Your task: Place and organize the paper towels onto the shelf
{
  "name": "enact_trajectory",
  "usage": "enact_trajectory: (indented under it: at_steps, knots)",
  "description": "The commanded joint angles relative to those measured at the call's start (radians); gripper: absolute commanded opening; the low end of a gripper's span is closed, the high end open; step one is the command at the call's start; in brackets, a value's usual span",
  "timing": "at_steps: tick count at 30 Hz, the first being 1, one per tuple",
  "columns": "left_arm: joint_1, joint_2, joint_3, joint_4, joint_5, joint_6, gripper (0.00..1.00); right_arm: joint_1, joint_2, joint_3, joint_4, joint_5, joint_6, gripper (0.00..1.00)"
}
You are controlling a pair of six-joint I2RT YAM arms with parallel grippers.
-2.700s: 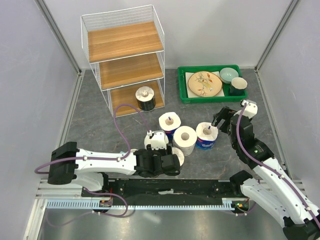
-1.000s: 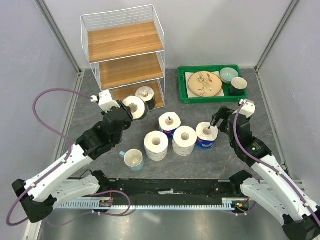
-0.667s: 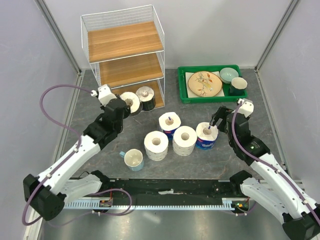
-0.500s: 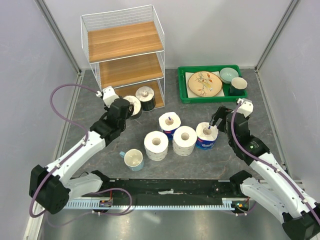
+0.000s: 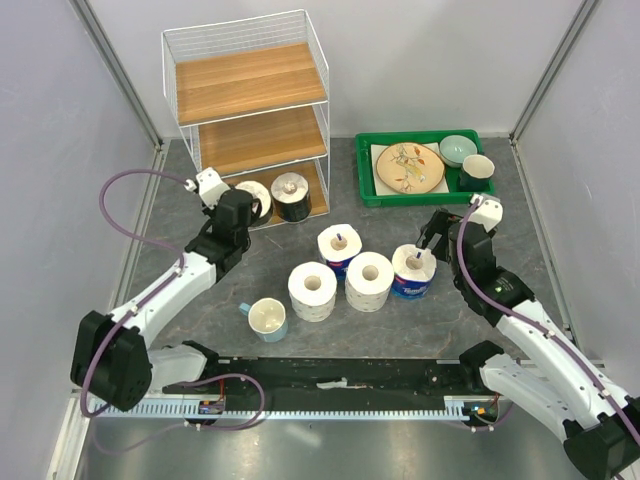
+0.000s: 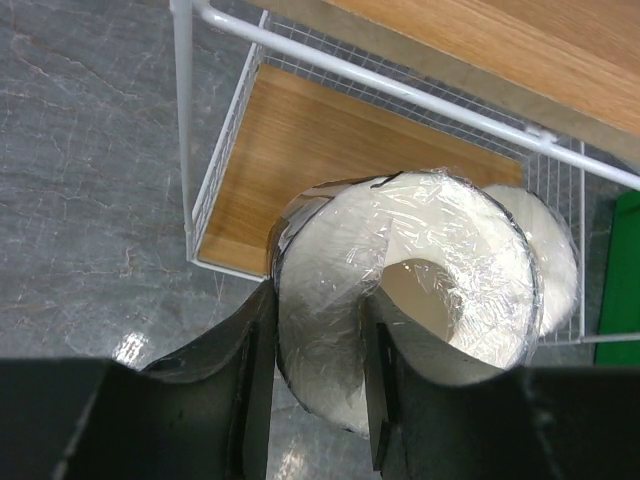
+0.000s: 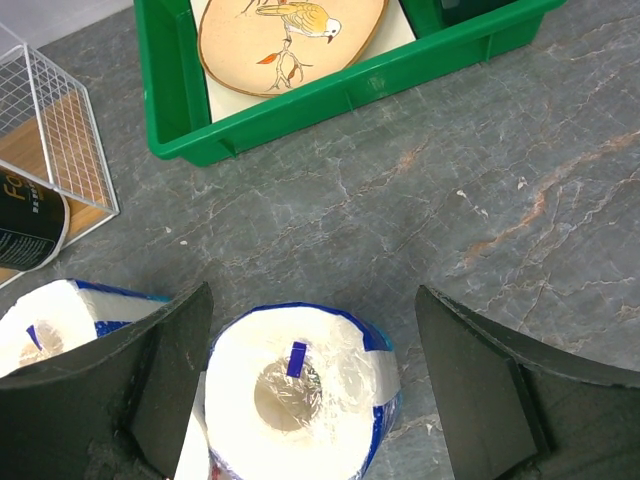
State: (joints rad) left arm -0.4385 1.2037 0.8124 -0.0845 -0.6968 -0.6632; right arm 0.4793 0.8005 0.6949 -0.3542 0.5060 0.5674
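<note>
The bare wood (image 5: 268,176) (image 6: 345,145) beside the second roll is below and outward of my left gripper. I should lower my left gripper outward onto that free spot and release the roll.
My left gripper (image 5: 243,207) is shut on a dark-wrapped paper towel roll (image 6: 400,290), one finger in its core, one outside, at the front opening of the shelf's (image 5: 250,110) bottom tier (image 6: 330,150). A second dark-wrapped roll (image 5: 291,196) lies on that tier, and shows behind the held one in the left wrist view (image 6: 555,260). Two blue-wrapped rolls (image 5: 338,246) (image 5: 413,270) and two large white rolls (image 5: 312,289) (image 5: 369,280) stand on the table. My right gripper (image 7: 310,385) is open above the right blue roll (image 7: 300,390).
A green tray (image 5: 368,186) with a plate, a bowl and a cup sits at the back right. A pale cup with a blue handle (image 5: 267,318) stands near the front left. The shelf's upper two boards are bare.
My left arm has lifted a dark-wrapped roll from near the cup and carried it back to the shelf's bottom tier. The right gripper has shifted slightly over the blue roll.
</note>
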Motion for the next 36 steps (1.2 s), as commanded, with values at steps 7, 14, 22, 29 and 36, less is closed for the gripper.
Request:
enact_trajectory:
  at_steps: [7,14,22,29,36]
  knots:
    - [0.011,0.143,0.01,0.246,-0.04,0.019,0.39,-0.007,-0.003,-0.001,0.038,0.012,-0.011,0.91]
    - [0.009,0.209,0.06,0.265,-0.05,0.056,0.39,-0.013,0.0,-0.006,0.038,0.011,-0.014,0.91]
    - [0.011,0.249,0.073,0.319,-0.095,0.097,0.4,-0.015,0.0,-0.012,0.038,0.009,-0.017,0.91]
    - [0.012,0.287,0.096,0.336,-0.092,0.1,0.4,-0.016,-0.003,-0.02,0.04,0.002,-0.012,0.91]
    - [0.014,0.295,0.09,0.279,-0.096,0.077,0.66,-0.019,0.006,-0.012,0.04,0.002,-0.02,0.91]
